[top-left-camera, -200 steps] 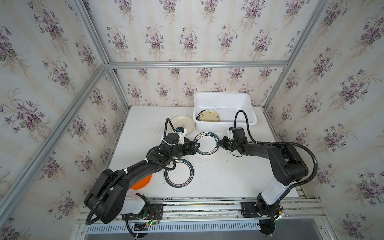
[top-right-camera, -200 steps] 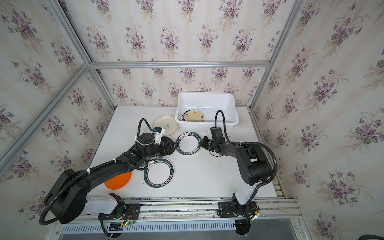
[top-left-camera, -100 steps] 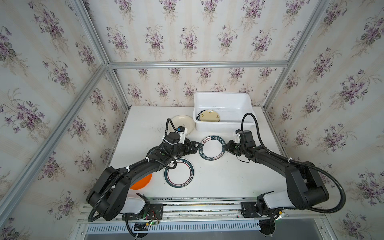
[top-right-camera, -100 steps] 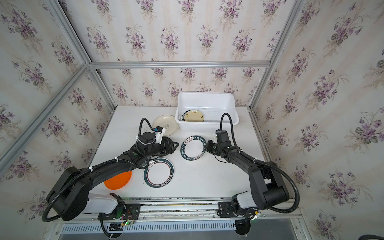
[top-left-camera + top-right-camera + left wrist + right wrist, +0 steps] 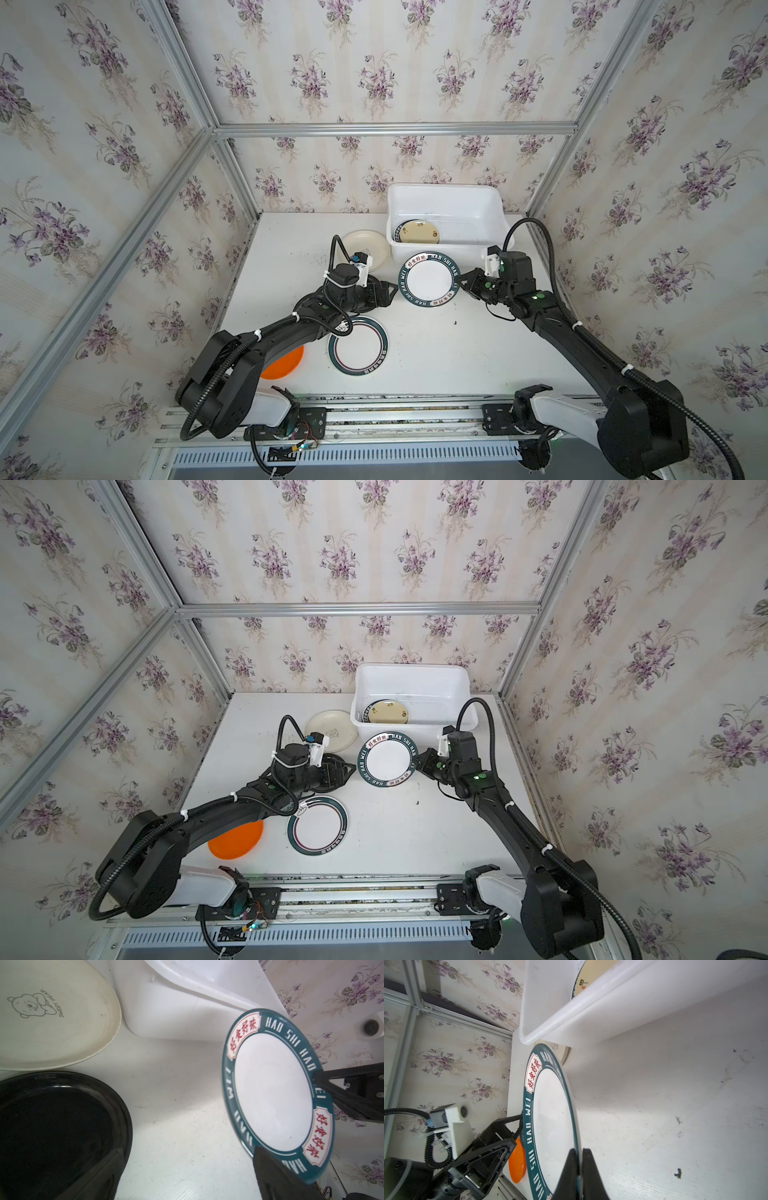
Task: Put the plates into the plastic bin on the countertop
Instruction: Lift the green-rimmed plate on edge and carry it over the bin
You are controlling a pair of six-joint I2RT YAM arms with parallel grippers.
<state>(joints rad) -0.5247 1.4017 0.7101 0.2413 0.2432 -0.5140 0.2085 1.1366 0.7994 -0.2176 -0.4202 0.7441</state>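
Observation:
The bin's near side is in the way, so next I need to raise my right gripper outward over it. Then I need to lower the white plate's rim over the pale yellow plate (image 5: 419, 231) (image 5: 596, 972) and release it.
My right gripper (image 5: 578, 1150) is shut on the rim of the white plate with the teal lettered rim (image 5: 429, 279) (image 5: 387, 761), holding it tilted above the countertop (image 5: 457, 353) in front of the plastic bin (image 5: 444, 188) (image 5: 411, 667). My left gripper (image 5: 187, 1150) (image 5: 388, 291) stands open beside the plate's opposite rim, over a glossy black plate (image 5: 52, 1126); nothing lies between its fingers. A pale yellow plate (image 5: 419, 231) lies in the bin on top of another. A cream bear plate (image 5: 52, 1012) (image 5: 365, 243) sits left of the bin.
A white plate with a dark ringed rim (image 5: 359, 347) (image 5: 318, 827) lies near the front, partly under the left arm. An orange plate (image 5: 237, 839) lies at the front left. Wallpapered walls with aluminium rails close in three sides.
The right gripper has lifted the lettered plate off the countertop and carried it a little right, toward the bin's front. The left gripper has stayed open in place.

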